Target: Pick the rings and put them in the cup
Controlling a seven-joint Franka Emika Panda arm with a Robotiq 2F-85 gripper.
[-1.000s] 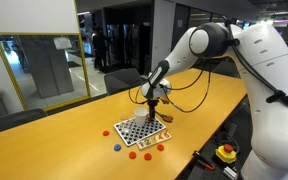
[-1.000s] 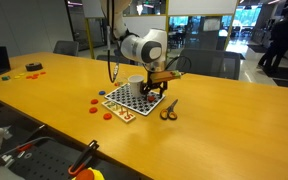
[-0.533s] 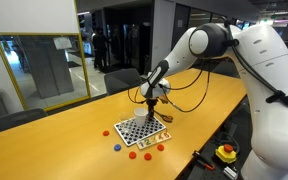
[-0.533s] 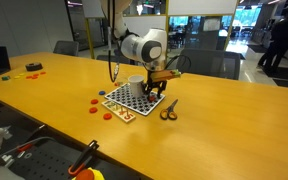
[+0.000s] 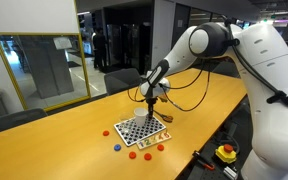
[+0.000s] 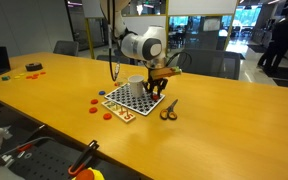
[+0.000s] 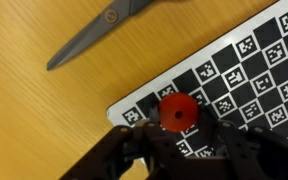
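Observation:
I should lift my gripper from the board's corner next, because the white cup's rim is higher. Then I should carry the red round piece over the white cup's opening point(image 6: 136, 79) and dip down to release it.
In the wrist view a red ring point(image 7: 179, 110) sits at the corner of the checkered board point(image 7: 246, 70), and my gripper point(image 7: 180, 128) is shut on it from both sides. The gripper point(image 6: 154, 90) hangs low over the board's far corner point(image 6: 134, 100) in both exterior views, also seen as the gripper point(image 5: 154, 101) above the board point(image 5: 143, 130). A white cup point(image 6: 136, 82) stands on the board, beside the gripper. More rings lie loose on the table: red ones point(image 5: 148, 153) and a blue one point(image 5: 117, 146) near the board's front edge.
Grey scissors point(image 7: 94, 35) lie on the wood table next to the board, also visible as the scissors point(image 6: 169, 112). A few coloured pieces point(image 6: 32, 68) sit at the far end of the table. A yellow box with a red button point(image 5: 225, 152) stands by the table edge.
The jaws have shut around the red ring. The arm has stayed in place over the board.

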